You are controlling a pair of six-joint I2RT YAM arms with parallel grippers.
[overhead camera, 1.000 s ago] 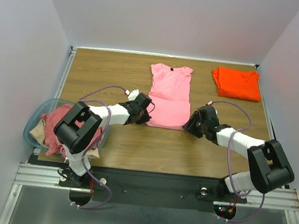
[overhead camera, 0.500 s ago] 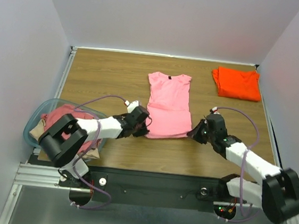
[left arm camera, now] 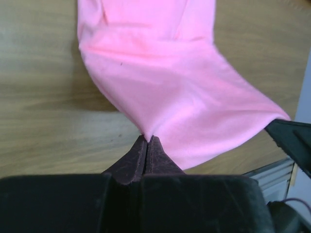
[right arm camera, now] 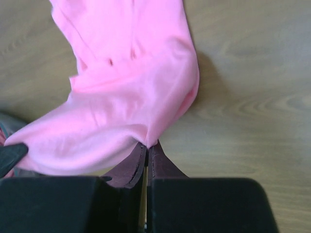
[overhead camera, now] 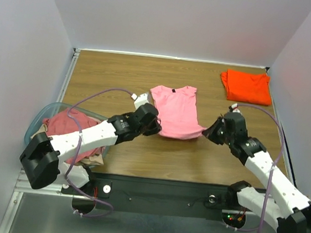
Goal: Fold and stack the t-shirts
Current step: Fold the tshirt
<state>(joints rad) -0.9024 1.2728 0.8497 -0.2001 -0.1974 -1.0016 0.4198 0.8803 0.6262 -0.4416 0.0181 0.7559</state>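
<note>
My left gripper will next move the hem corner outward onto the t-shirt's shoulder nearer the tub and let go of it, because the t-shirt's collar end lies spread flat.
The light pink t-shirt (overhead camera: 175, 110) lies mid-table, its collar end on the wood and its near hem lifted off the table. My left gripper (overhead camera: 155, 129) is shut on the hem's left corner (left arm camera: 147, 133). My right gripper (overhead camera: 208, 131) is shut on the hem's right corner (right arm camera: 151, 141). The hem sags between the two grippers. The bright orange t-shirt (overhead camera: 246, 86) lies folded at the back right. Dusty rose and tan shirts (overhead camera: 67, 132) sit heaped in the tub at the left.
The clear bluish plastic tub (overhead camera: 41, 114) stands at the table's left near edge beside the left arm. White walls close the table on three sides. A purple cable loops over each arm.
Both grippers have risen and moved toward the bases with the pink shirt's hem, lifting it off the table. The shirt's body has bunched and its collar end has shifted toward the bases.
</note>
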